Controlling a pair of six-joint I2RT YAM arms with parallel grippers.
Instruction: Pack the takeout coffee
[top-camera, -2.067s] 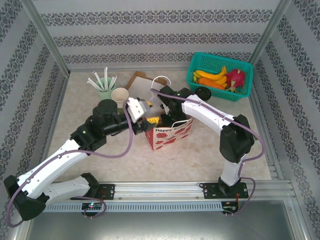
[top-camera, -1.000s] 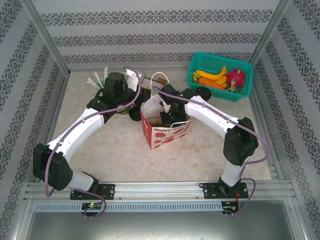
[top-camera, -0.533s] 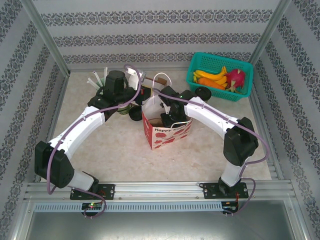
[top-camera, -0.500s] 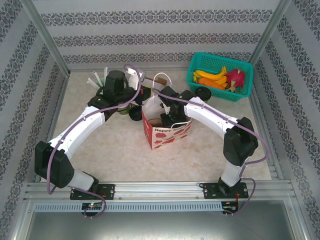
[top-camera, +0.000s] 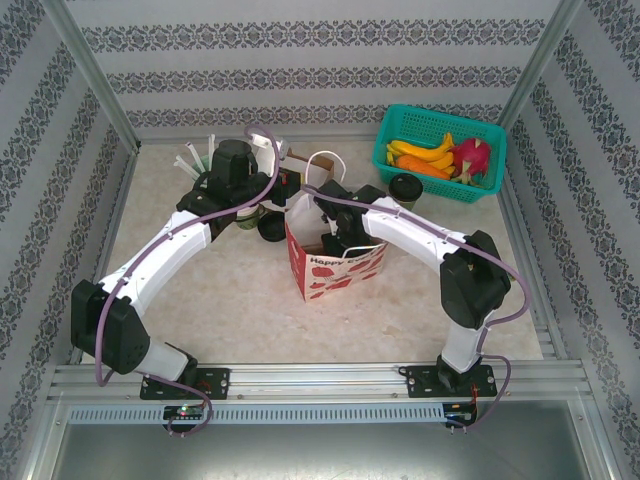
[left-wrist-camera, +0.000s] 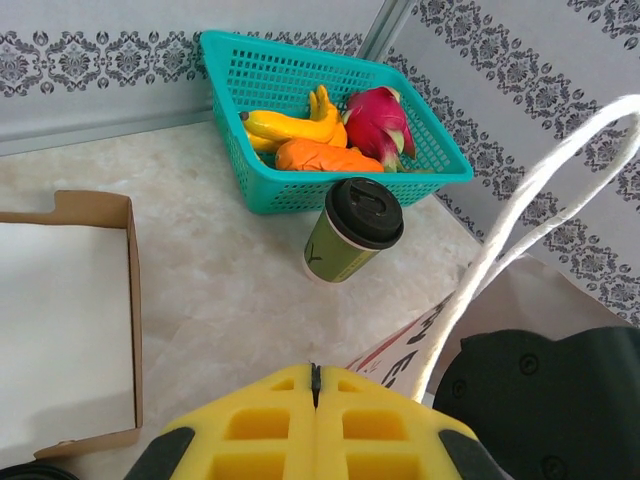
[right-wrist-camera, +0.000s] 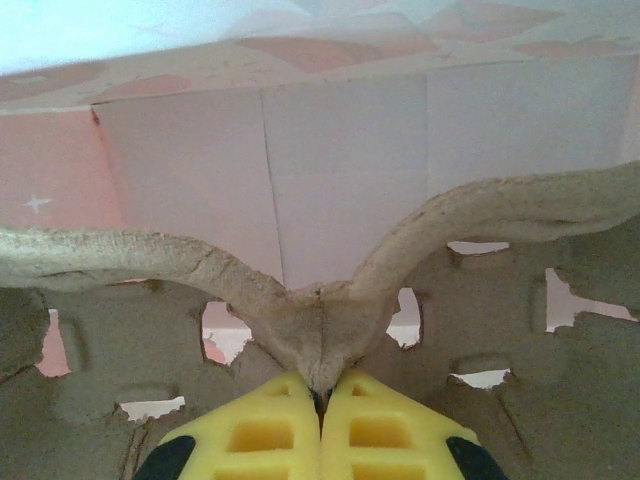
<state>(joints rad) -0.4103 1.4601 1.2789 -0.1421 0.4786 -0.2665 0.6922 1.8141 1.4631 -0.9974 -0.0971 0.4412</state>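
Note:
The right gripper will next lower the middle fold deeper into the red-and-white paper bag and release it there, as the bottom of the bag lies below the gripper.
The takeout coffee (top-camera: 405, 187), a green cup with a black lid, stands upright by the teal basket, also in the left wrist view (left-wrist-camera: 352, 230). The red-and-white paper bag (top-camera: 335, 270) stands mid-table. My right gripper (right-wrist-camera: 320, 390) is down inside it, shut on the middle ridge of the brown pulp carrier (right-wrist-camera: 320, 325). My left gripper (left-wrist-camera: 313, 368) is shut at the bag's back left corner (top-camera: 287, 190). The bag's rim (left-wrist-camera: 400, 350) runs out from under its right finger; whether it is pinched is hidden. The coffee is well beyond both grippers.
A teal basket (top-camera: 440, 155) of fruit sits at the back right. A mint cup of white sticks (top-camera: 205, 165) stands at the back left. An open cardboard box (left-wrist-camera: 70, 310) lies behind the bag. The bag's white rope handle (left-wrist-camera: 520, 220) arches up beside my left gripper.
My left arm swung from the bag's front to its back left corner, and its gripper shut there. The right arm shifted slightly, uncovering more of the coffee by the basket.

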